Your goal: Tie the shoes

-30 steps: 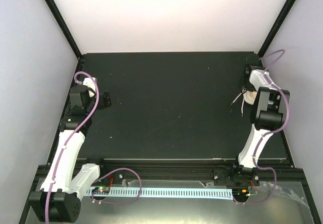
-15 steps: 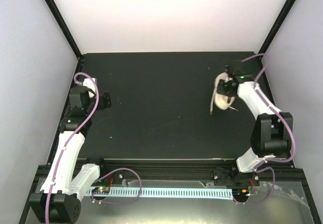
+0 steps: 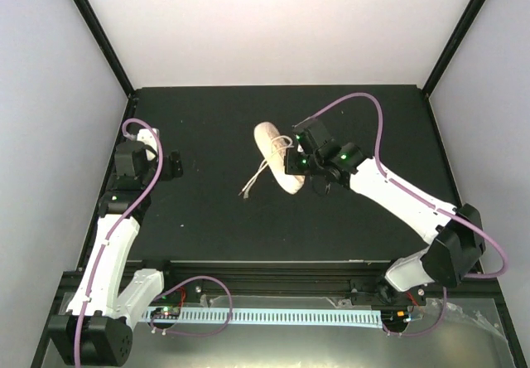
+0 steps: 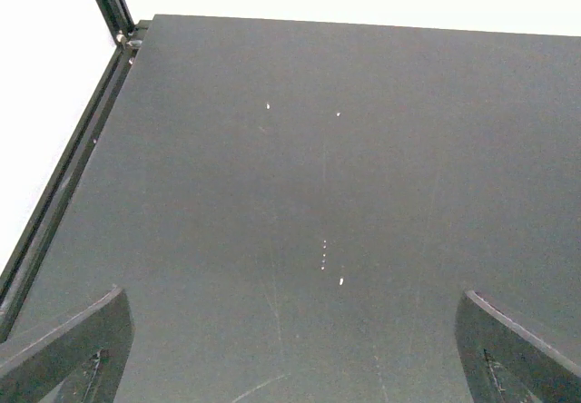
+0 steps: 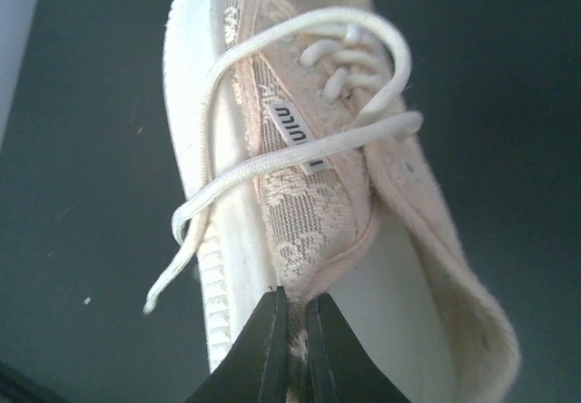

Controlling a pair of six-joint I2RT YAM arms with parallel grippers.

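Note:
The shoe sits at a slant, so the robot's right gripper will next move back and toward the right in the top view to turn the shoe [image 3: 273, 154] straighter, and then let go of the shoe's collar edge.
The shoe [image 3: 273, 154] is a small pale pink-beige sneaker with cream-white laces, near the middle of the black table, toe toward the far left. A loose lace [image 3: 255, 180] trails toward the near left. My right gripper [image 3: 296, 162] is shut on the shoe's collar edge. In the right wrist view the two black fingers [image 5: 272, 348] pinch the lace-patterned side wall of the shoe [image 5: 309, 203], with untied laces [image 5: 272, 162] draped across it. My left gripper [image 3: 172, 166] is at the table's left side, far from the shoe, open and empty; its fingertips [image 4: 77, 344] frame bare table.
The black table [image 3: 224, 227] is bounded by a black frame post at the far left corner [image 4: 107, 4] and white walls. A perforated cable strip [image 3: 273, 316] runs along the near edge by the arm bases.
My right arm has swung from the table's far right edge toward the middle, carrying the shoe with it. The left arm has not moved.

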